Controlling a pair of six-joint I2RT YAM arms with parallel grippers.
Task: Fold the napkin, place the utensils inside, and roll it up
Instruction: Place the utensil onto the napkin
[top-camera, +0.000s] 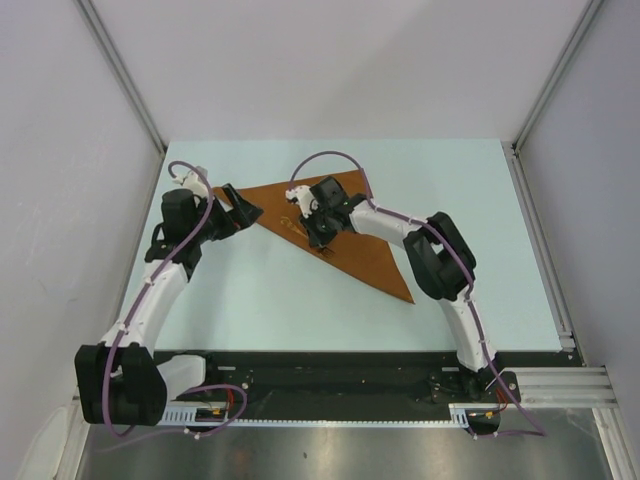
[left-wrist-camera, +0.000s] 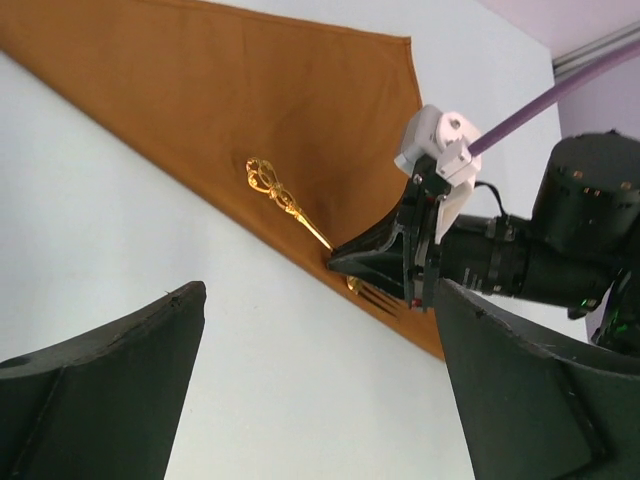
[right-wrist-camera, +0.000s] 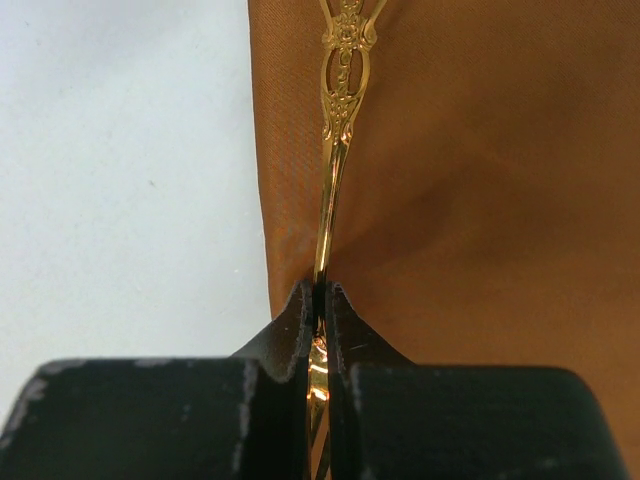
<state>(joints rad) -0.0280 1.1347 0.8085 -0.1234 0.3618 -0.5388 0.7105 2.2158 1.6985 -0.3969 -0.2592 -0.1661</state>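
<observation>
I'll ease my right gripper outward from the napkin's long folded edge next and release the gold fork, since the napkin's wider cloth lies outward of my gripper.
The rust-orange napkin lies folded into a triangle on the table, also in the left wrist view and the right wrist view. My right gripper is shut on the gold fork, gripping its thin neck, with the ornate handle pointing away over the napkin close to its long folded edge. The left wrist view shows the fork and the right gripper low on the cloth. My left gripper is open and empty, high above the napkin's left corner.
The pale blue-green table has grey walls at the back and sides. A metal rail runs along its right edge. The arm bases sit on a black bar at the near edge.
</observation>
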